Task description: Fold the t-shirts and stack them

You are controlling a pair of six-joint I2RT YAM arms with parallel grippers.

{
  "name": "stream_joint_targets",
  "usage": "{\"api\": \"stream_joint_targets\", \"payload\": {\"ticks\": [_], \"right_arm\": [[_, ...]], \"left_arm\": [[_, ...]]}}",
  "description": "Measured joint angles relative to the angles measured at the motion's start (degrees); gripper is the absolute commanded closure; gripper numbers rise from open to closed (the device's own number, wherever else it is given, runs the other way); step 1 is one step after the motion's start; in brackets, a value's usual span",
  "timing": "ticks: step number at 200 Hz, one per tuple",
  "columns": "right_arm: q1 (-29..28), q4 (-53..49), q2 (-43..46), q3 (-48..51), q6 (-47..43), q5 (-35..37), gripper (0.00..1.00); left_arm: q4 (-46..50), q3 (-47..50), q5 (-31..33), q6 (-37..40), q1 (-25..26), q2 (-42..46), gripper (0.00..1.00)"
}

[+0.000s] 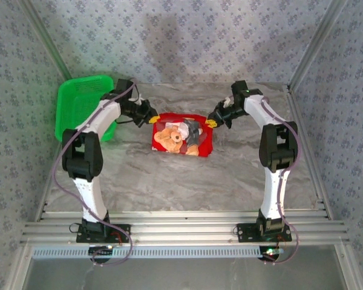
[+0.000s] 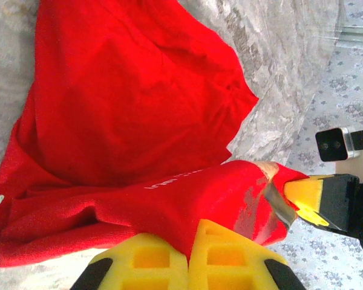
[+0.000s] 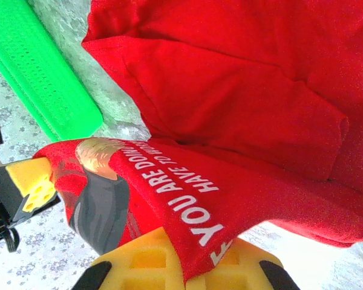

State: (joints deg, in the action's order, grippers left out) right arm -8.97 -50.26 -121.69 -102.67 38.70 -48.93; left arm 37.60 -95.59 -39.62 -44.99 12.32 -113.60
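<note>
I should lower the corner pinched in my left gripper onto the red cloth before I open that gripper.
The red t-shirt with its tan teddy-bear print hangs stretched between both grippers over the middle of the table. My left gripper is shut on the shirt's upper left corner, and my right gripper is shut on its upper right corner. In the left wrist view, red cloth runs from the pinched yellow pads down onto the table. In the right wrist view, cloth with white lettering disappears between the yellow pads; the left gripper's yellow tip holds the far corner.
A green plastic mesh basket stands at the back left, beside the left arm; its rim shows in the right wrist view. Patterned walls enclose the grey marbled table at the back and on both sides.
</note>
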Motion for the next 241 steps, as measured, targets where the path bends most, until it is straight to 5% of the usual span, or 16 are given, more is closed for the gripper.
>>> {"api": "stream_joint_targets", "payload": {"ticks": [37,77,99,119,157,186,218,241], "right_arm": [[0.92,0.15,-4.17,-3.3,-0.2,-0.76,0.92],[2.56,3.52,-9.14,-4.52,2.12,-1.46,0.72],[4.87,9.18,-11.8,-4.81,5.88,-2.16,0.58],[6.78,13.42,-13.57,-6.51,8.41,-2.32,0.48],[8.79,13.35,-11.63,-9.7,6.1,-1.31,0.48],[8.33,11.87,-2.54,-2.71,2.14,-0.09,0.45],[6.56,14.51,13.97,14.45,-2.45,3.63,0.31],[5.66,16.76,27.08,25.94,-6.21,10.34,0.28]], "left_arm": [[1.51,-6.19,-0.02,1.05,-0.11,-5.75,0.96],[1.05,-13.29,0.04,0.26,-0.68,-12.61,0.57],[0.66,-20.72,0.42,-1.64,-1.44,-17.22,0.46],[1.36,-31.04,0.72,-2.82,-1.86,-21.77,0.43],[6.93,-41.46,3.69,-0.31,-1.99,-22.53,0.42],[7.85,-30.56,6.05,3.34,-1.92,-14.1,0.4],[2.43,-6.14,9.27,6.56,-1.92,2.21,0.36],[-2.86,10.19,17.18,9.11,-2.12,16.52,0.28]]}}
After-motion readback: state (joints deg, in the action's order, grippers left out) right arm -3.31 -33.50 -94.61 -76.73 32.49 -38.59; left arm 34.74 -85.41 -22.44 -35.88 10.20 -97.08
